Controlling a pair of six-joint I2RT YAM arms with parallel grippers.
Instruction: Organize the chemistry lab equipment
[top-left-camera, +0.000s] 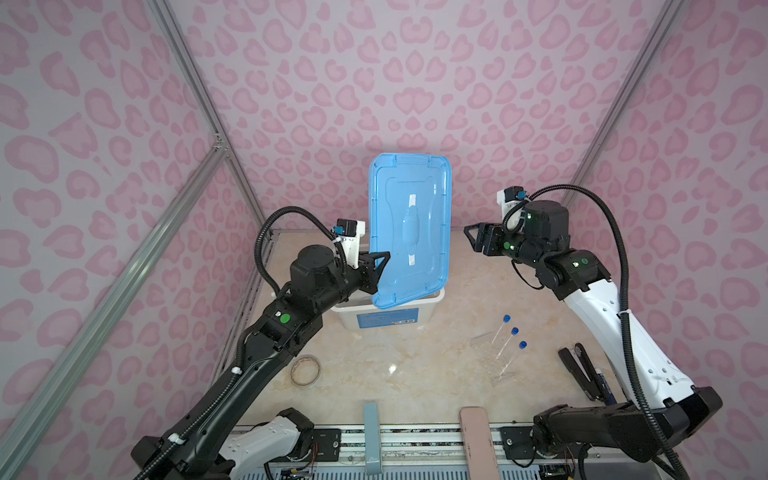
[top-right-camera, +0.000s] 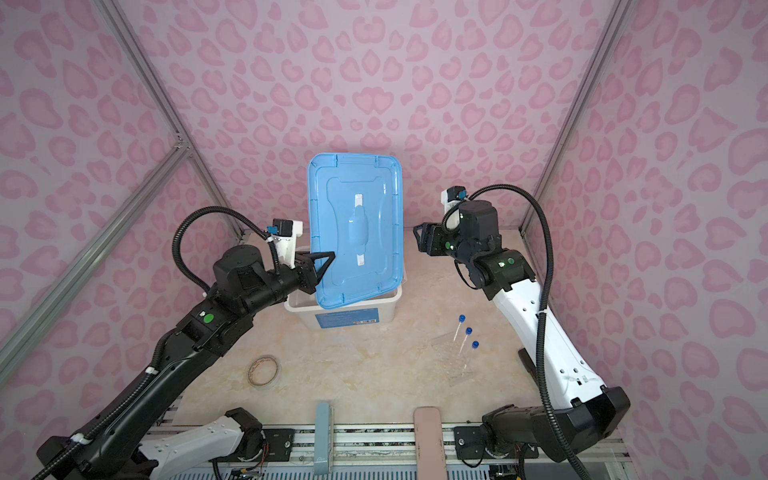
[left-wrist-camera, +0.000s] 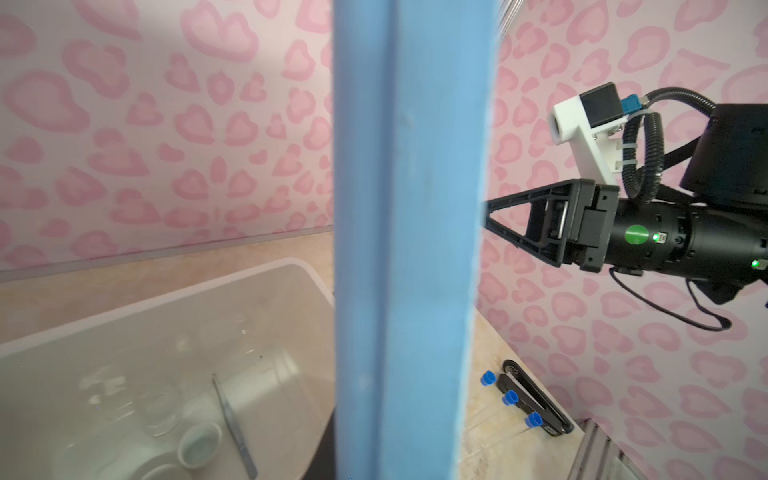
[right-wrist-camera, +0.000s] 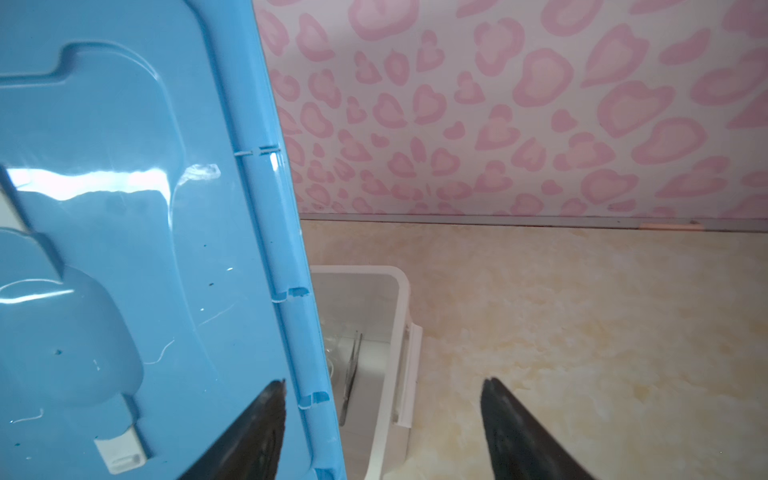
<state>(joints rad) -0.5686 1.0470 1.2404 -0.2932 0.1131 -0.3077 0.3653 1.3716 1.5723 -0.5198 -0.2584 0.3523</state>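
Note:
I should turn my left gripper and lower the tilted lid to the white tub's rim (top-left-camera: 432, 297) (left-wrist-camera: 160, 303) below it. Then I should let go of the lid, as the tub is still open.
My left gripper (top-left-camera: 379, 262) (top-right-camera: 326, 262) is shut on the left edge of the blue lid (top-left-camera: 409, 232) (top-right-camera: 357, 232) and holds it up, tilted, over the white tub (top-left-camera: 386, 318) (top-right-camera: 345, 318). My right gripper (top-left-camera: 471, 237) (right-wrist-camera: 383, 380) stands open just off the lid's right edge, not touching it. The tub (left-wrist-camera: 124, 332) holds metal tweezers (left-wrist-camera: 232, 424) (right-wrist-camera: 349, 374), a white round dish (left-wrist-camera: 199, 444) and a small clear glass cup (left-wrist-camera: 162, 407). Three blue-capped tubes (top-left-camera: 514, 331) (top-right-camera: 468, 331) (left-wrist-camera: 509, 398) lie on the table right of the tub.
A tape roll (top-left-camera: 305, 370) lies front left near the left arm. A black stapler-like tool (top-left-camera: 577, 370) lies beside the right arm's base. A blue bar (top-left-camera: 370, 436) and a pink bar (top-left-camera: 476, 440) sit on the front rail. Pink-patterned walls enclose the table.

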